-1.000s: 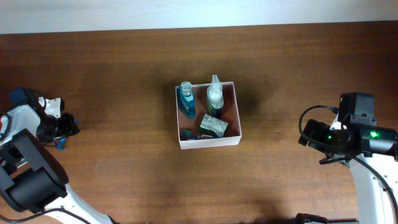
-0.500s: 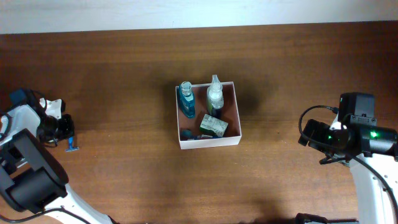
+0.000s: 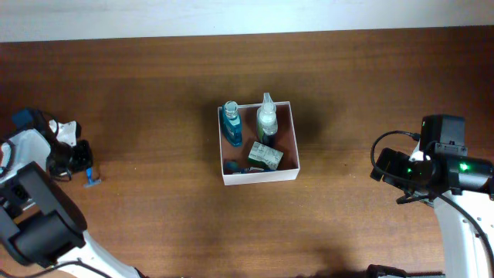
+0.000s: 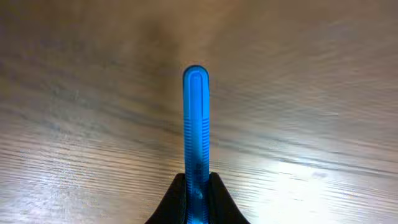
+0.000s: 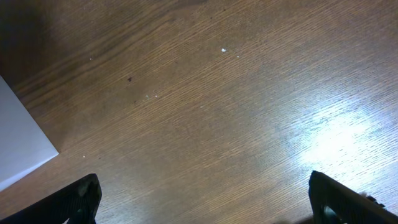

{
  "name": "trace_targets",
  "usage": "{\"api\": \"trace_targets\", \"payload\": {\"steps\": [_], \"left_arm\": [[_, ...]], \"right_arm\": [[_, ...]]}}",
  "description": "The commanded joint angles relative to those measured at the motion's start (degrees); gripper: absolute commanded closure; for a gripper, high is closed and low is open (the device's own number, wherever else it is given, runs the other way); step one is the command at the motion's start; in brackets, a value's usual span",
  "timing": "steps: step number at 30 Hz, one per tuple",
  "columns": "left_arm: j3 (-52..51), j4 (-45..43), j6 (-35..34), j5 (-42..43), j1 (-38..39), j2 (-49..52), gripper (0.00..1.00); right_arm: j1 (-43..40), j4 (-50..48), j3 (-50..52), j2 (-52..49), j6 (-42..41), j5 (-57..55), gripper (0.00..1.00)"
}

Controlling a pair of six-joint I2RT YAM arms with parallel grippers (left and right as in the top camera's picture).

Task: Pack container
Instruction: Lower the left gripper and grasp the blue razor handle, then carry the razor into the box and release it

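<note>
I should lift my left gripper next, move the handle over the container and lower it beside the green carton (image 3: 265, 157) to let it go, because the open reddish-brown inside shows there.
The container (image 3: 260, 177), a white-walled box with a reddish-brown inside, sits mid-table. It holds a blue bottle (image 3: 231, 127), a clear spray bottle (image 3: 267, 120), a green carton (image 3: 265, 157) and a small dark item (image 3: 234, 167). My left gripper (image 3: 79, 161) is at the far left edge, shut on a slim blue plastic handle (image 3: 93, 179). In the left wrist view the handle (image 4: 196, 118) sticks straight out from the jaws (image 4: 196, 186) just above the wood. My right gripper (image 3: 380, 171) is open and empty, right of the container; its view (image 5: 202, 199) shows a white corner of the container (image 5: 18, 143).
The wooden table (image 3: 154, 224) spreads around the container. A pale wall edge (image 3: 247, 15) runs along the back. The left arm's base (image 3: 38, 232) fills the lower left corner and the right arm's body (image 3: 455, 177) the right edge.
The blue handle has shifted slightly down and to the right at the left gripper and now sticks out more. The right arm and the container have not moved.
</note>
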State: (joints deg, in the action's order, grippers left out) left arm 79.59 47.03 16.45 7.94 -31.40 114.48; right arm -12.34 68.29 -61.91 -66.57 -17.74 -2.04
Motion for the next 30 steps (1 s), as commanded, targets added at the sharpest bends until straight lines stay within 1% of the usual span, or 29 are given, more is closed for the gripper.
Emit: {"api": "trace_targets", "payload": {"steps": [1,4,7,9,10,13,15,17,21,23,25,30], "left_arm": [[0.3,0.0,-0.8,3.2,4.4,-11.4,0.99],[0.3,0.0,-0.8,4.9,9.8,-18.4,0.99],[0.3,0.2,0.3,4.7,18.9,-25.4,1.0],[0.3,0.2,3.2,4.7,26.5,-29.0,0.99],[0.3,0.2,4.5,4.7,32.0,-30.8,1.0],[0.3,0.4,7.6,4.3,41.6,-32.1,0.99],[0.3,0.2,9.1,2.5,49.1,-31.8,0.99],[0.3,0.0,11.0,1.6,54.8,-30.9,0.99],[0.3,-0.3,15.3,1.7,61.9,-27.8,0.99],[0.3,-0.6,15.6,1.7,64.0,-25.8,1.0],[0.3,-1.1,17.6,1.7,65.5,-22.9,1.0],[0.3,-3.1,17.9,1.7,67.1,-15.3,0.99]], "right_arm": [[-0.5,-0.2,0.2,-0.1,0.3,-0.1,0.02],[-0.5,-0.2,0.3,-0.1,0.3,-0.1,0.02],[-0.5,-0.2,0.3,-0.1,0.3,-0.1,0.02],[-0.5,-0.2,0.3,-0.1,0.3,-0.1,0.02],[-0.5,-0.1,0.2,-0.1,0.3,0.0,0.02],[-0.5,0.0,0.2,-0.1,0.3,0.0,0.02],[-0.5,0.1,0.3,-0.1,0.3,0.0,0.02],[-0.5,0.1,0.2,-0.1,0.3,0.0,0.02],[-0.5,0.1,0.3,-0.1,0.3,0.0,0.02],[-0.5,0.1,0.3,-0.1,0.3,0.0,0.02],[-0.5,0.2,0.3,-0.1,0.3,0.0,0.02],[-0.5,0.3,0.3,-0.1,0.3,0.0,0.01]]}}
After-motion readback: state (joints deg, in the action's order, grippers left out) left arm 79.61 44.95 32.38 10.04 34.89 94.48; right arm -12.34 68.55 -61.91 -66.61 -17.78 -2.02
